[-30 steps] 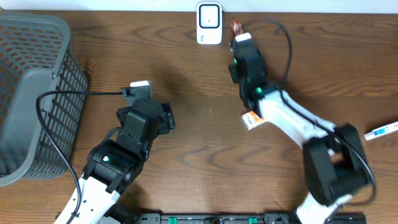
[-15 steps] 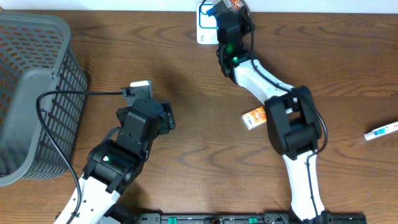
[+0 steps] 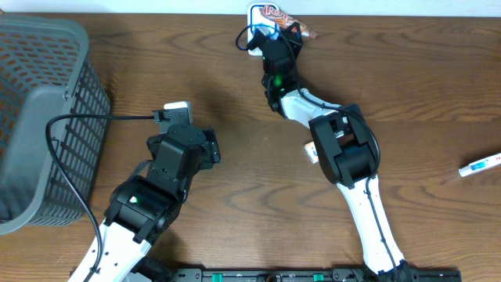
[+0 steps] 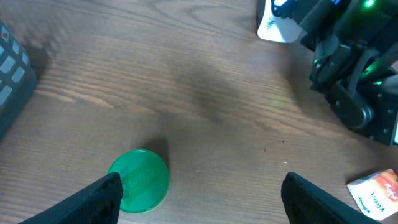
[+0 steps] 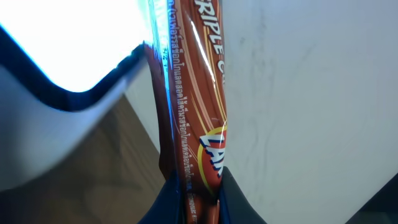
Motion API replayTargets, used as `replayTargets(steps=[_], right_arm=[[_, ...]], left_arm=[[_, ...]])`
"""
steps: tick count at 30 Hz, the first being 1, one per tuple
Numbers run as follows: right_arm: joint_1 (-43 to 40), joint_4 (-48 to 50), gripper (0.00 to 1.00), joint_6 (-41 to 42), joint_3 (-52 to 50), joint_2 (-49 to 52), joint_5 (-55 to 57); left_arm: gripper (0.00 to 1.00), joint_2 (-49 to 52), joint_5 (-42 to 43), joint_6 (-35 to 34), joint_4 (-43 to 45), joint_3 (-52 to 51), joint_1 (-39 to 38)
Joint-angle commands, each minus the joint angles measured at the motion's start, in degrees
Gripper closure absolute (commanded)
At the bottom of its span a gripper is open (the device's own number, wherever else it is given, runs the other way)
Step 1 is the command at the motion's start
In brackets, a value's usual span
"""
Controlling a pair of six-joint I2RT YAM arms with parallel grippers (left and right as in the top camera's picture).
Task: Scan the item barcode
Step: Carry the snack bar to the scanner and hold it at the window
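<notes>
I will swing my right gripper back to free the packet [image 3: 279, 12] by the white tube [image 3: 480, 165], which lies to its right in the overhead view, because the packet catches scanner light.
A red-orange snack packet [image 5: 196, 112] stands upright between the dark fingers of my right gripper [image 5: 200, 199], which is shut on it. The packet [image 3: 279, 12] is held right beside the white scanner [image 3: 254, 17] at the table's back edge. The scanner's window [image 5: 68, 50] glows bright just left of the packet. My left gripper [image 4: 202, 199] hangs open high over the wood with nothing between its fingers. Its left fingertip is beside a green round lid [image 4: 140, 180].
A grey mesh basket [image 3: 39, 117] fills the left side. A small orange box [image 3: 312, 153] lies mid-table by the right arm, also visible as the box [image 4: 376, 193] in the left wrist view. A white tube [image 3: 479, 166] lies at the right edge.
My right arm has swung the packet a short way left to the scanner at the back edge. The left arm has not moved.
</notes>
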Motion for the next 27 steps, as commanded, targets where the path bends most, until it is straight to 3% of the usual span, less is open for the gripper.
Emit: replayTargets(steps=[1,9,27], right_arm=[[0.83,0.52,0.99,-4.17,0.90,-0.74,0.28],[0.33,0.04,0.99,-9.51,0.90,-0.74,0.11],[0.83,-1.57,0.99,-12.26,0.90,-0.76,1.07]], left_arm=[[0.17,0.04,-0.79,0.98,-0.13,-0.24,0.26],[0.17,0.04,-0.79,0.98,-0.13,-0.24,0.26],[0.17,0.04,-0.79,0.98,-0.13,-0.24,0.26]])
